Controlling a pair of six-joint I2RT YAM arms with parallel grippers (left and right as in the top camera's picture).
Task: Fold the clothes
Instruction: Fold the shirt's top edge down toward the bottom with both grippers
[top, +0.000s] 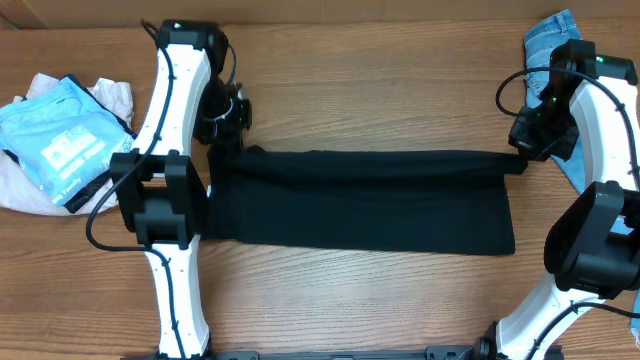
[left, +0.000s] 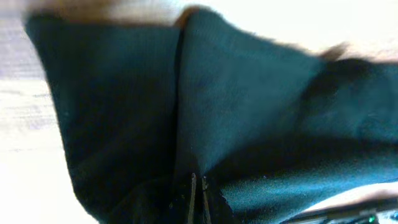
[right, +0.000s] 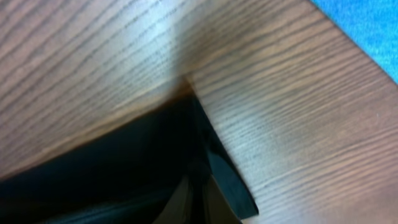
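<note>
I should next draw my right gripper back and down over the shirt's far edge to release the shirt's corner, because that edge still hangs lifted at the shirt's end nearest the jeans.
The black T-shirt (top: 360, 205) lies stretched as a long band across the table's middle, its far edge lifted between both grippers. My left gripper (top: 228, 140) is shut on the shirt's far left corner; in the left wrist view the fabric (left: 249, 106) drapes from the closed fingers (left: 197, 193). My right gripper (top: 522, 160) is shut on the far right corner; in the right wrist view the black cloth (right: 124, 162) runs from the closed fingers (right: 198, 186) just above the wood. The neck tag is hidden.
A sky-blue garment with white print (top: 55, 135) lies on a pale heap at the far left. Light-blue jeans (top: 555, 40) lie at the far right corner, showing as blue in the right wrist view (right: 367, 28).
</note>
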